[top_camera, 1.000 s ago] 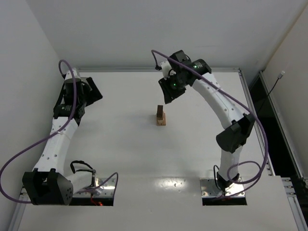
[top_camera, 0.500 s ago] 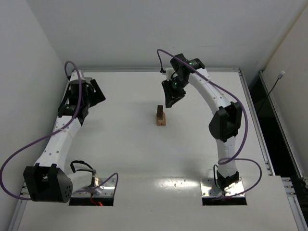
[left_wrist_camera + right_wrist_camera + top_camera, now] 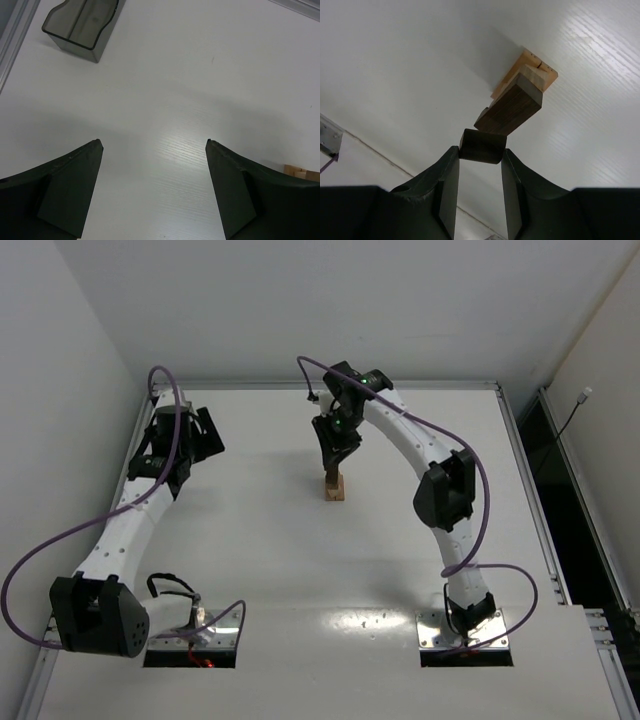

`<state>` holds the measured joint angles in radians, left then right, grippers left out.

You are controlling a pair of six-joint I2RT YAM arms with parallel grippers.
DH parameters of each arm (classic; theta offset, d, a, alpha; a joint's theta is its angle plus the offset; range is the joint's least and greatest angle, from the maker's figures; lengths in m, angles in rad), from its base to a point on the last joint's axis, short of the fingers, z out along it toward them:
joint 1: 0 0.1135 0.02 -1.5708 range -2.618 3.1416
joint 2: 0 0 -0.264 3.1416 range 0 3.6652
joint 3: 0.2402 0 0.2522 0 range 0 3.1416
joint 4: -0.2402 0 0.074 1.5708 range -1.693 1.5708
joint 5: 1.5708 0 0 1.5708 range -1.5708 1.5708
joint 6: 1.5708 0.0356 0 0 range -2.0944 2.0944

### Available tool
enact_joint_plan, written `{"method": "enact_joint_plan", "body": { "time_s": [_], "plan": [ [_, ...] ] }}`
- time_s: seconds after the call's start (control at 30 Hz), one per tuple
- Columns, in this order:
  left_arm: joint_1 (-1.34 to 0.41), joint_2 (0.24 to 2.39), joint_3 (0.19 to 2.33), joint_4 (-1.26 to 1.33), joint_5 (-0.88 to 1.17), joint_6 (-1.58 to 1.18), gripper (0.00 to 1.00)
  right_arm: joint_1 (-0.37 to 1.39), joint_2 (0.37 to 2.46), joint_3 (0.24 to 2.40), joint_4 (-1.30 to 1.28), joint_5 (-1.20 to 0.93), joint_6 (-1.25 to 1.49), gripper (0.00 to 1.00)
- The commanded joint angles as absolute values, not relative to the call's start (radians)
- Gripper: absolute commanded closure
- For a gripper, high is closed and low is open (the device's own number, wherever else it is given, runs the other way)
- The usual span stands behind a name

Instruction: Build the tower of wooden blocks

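Note:
The top side of the tower's dark brown block [image 3: 332, 477] [image 3: 512, 107] is bare. My right gripper will next ease over that side and let go of the small block there.
The wood block tower [image 3: 334, 486] stands mid-table: tan blocks at the base with a dark brown block [image 3: 516, 107] on top. My right gripper [image 3: 481, 150] is shut on a small dark brown block [image 3: 482, 146] and holds it right above the tower's top; in the top view this gripper [image 3: 333, 457] covers the tower's upper part. My left gripper [image 3: 152, 145] is open and empty over bare table at the far left [image 3: 190, 435]. A tan block edge [image 3: 300, 172] shows at the left wrist view's right border.
A translucent grey plastic bin [image 3: 80, 25] lies ahead of my left gripper near the table's left edge; the top view hides it behind the left arm. The table's metal rim [image 3: 520, 450] runs along the right side.
My right gripper has swung left and down, from beside the tower to directly over it, with the dark block in its jaws. My left arm has shifted slightly.

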<state>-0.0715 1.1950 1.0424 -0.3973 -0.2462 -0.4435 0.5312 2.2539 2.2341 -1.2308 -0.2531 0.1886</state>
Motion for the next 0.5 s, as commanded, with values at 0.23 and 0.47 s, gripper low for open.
{"method": "enact_joint_plan", "body": {
  "time_s": [0.23, 0.47],
  "plan": [
    [-0.078, 1.163, 1.029, -0.354, -0.261, -0.434, 0.19, 0.52, 2.276, 2.293, -1.212, -0.161, 0.212, 1.0],
    [-0.078, 1.172, 1.039, -0.354, -0.27, -0.434, 0.19, 0.52, 2.296, 2.293, -1.212, -0.183, 0.212, 1.0]
  ]
}}
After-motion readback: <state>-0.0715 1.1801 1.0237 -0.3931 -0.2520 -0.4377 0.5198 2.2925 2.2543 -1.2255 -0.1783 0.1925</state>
